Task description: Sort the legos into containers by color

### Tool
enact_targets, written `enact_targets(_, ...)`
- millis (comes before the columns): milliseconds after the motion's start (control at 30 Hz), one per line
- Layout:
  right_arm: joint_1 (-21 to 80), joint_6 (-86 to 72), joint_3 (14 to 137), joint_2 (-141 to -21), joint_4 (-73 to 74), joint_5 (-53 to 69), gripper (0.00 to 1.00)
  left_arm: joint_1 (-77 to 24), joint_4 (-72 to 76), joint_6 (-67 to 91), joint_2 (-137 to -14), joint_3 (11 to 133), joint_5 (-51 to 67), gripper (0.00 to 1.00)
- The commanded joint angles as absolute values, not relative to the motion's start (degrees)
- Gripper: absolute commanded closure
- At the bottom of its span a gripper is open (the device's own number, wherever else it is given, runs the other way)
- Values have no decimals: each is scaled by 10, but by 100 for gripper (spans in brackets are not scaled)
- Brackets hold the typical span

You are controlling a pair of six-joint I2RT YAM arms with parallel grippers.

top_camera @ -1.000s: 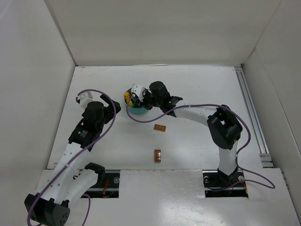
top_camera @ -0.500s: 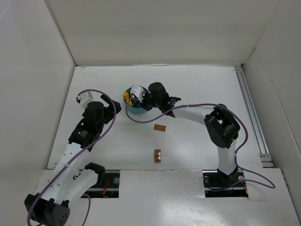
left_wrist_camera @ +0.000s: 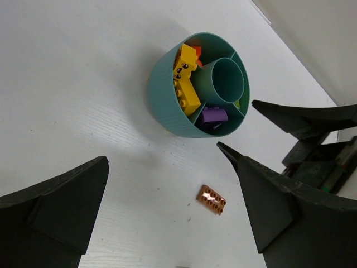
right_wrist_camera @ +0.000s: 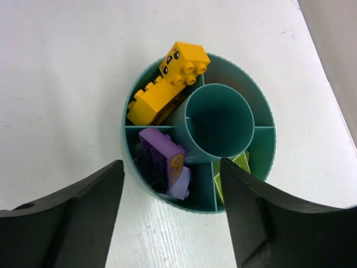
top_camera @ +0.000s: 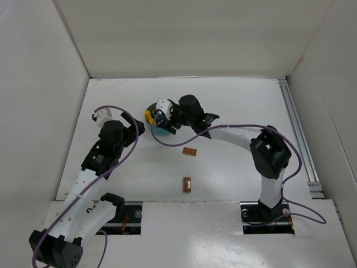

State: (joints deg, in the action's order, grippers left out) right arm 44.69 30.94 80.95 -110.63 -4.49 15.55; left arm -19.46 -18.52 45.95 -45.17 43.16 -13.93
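Observation:
The brown brick by the table's near edge lies unsorted, so the robot's left gripper should next move down, back and to the right in the top view, onto the brick.
The round teal dish (right_wrist_camera: 126,146) lies right under my right gripper (right_wrist_camera: 172,163), which is open with nothing between its fingers. Purple legos (right_wrist_camera: 160,157) rest in the section below the gap. Yellow legos (right_wrist_camera: 167,84) fill the section beside it, a lime green one (right_wrist_camera: 233,170) lies in another, and the centre well (right_wrist_camera: 218,120) holds nothing. Seen from the top, the right gripper (top_camera: 162,116) covers most of the dish (top_camera: 160,132). My left gripper (left_wrist_camera: 162,153) is open and holds nothing, just left of the dish (left_wrist_camera: 164,106). A brown lego (left_wrist_camera: 211,199) lies on the table.
Two brown legos (top_camera: 189,151) (top_camera: 187,183) lie on the white table in front of the dish. An orange-red piece (left_wrist_camera: 193,44) shows in the dish's far section. White walls close in the table on the left, back and right; a rail (top_camera: 298,134) runs along the right.
The right gripper's jaws have spread apart above the dish and its wrist has shifted slightly. The left arm has not moved.

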Motion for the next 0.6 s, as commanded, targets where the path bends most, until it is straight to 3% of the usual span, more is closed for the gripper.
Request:
enact_targets(0, 449, 302, 807, -1029, -58, 195, 23, -192, -165, 435, -442, 439, -118, 0)
enact_targets(200, 432, 279, 742, -928, -58, 174, 5, -192, -149, 373, -437, 445, -32, 0)
enact_targets(367, 375, 205, 617, -798, -58, 150, 4, -232, -139, 362, -464, 445, 18, 1)
enact_targets(567, 335, 192, 514, -650, 27, 65, 4, -357, -144, 374, -516, 445, 11, 4)
